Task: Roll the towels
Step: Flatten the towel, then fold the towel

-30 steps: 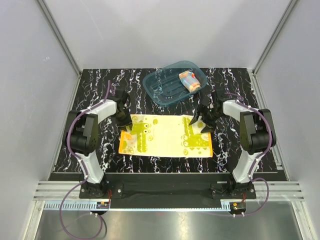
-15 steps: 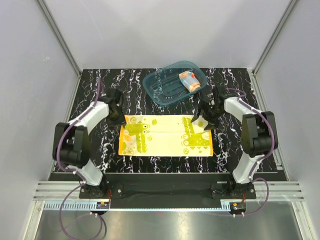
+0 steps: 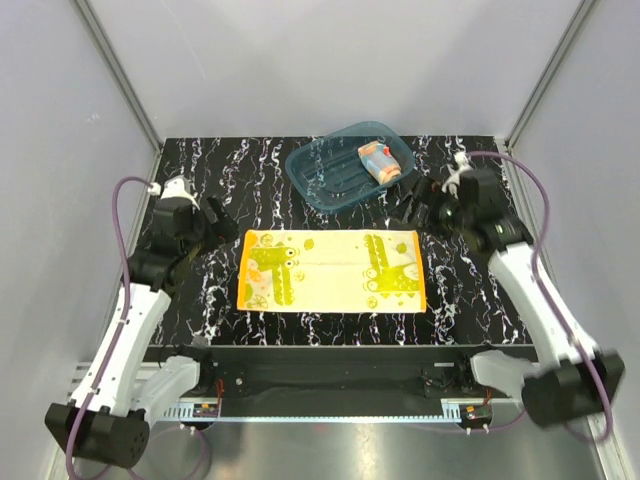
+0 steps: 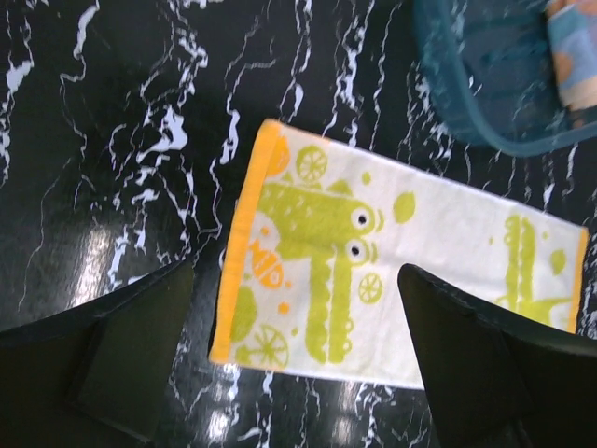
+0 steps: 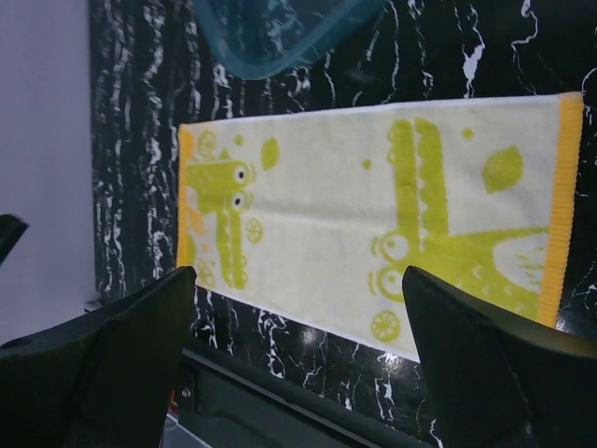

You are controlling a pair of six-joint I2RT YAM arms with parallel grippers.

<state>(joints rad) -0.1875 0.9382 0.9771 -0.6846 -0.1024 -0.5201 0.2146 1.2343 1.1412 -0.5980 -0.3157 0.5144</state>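
Observation:
Next, my left gripper moves back and down onto the near end of the closest orange band [image 3: 242, 305], since the yellow towel [image 3: 332, 271] lies spread flat, still unrolled.
The yellow towel [image 3: 332, 271] with green crocodile shapes and orange end bands lies spread flat on the black marble table [image 3: 470, 290]. It also fills the middle of the left wrist view [image 4: 410, 252] and the right wrist view [image 5: 336, 205]. The other towel [image 3: 379, 162], light blue with orange, sits rolled inside the teal tub [image 3: 330, 180]. My left gripper [image 3: 208, 222] hovers open off the yellow towel's far left corner, with nothing between its fingers [image 4: 131, 355]. Off the far right corner my right gripper [image 3: 413, 205] hovers open and empty, fingers [image 5: 485, 364] wide apart.
The teal tub stands at the back of the table, just beyond the yellow towel's far edge, and shows in both wrist views [image 4: 485, 103] [image 5: 280, 37]. Grey walls with metal posts close in the table on three sides. The table's front edge [image 5: 280, 392] runs below the towel.
Both grippers have let go of the yellow towel's far corners, opened wide and drawn up and outward. The towel now lies flat.

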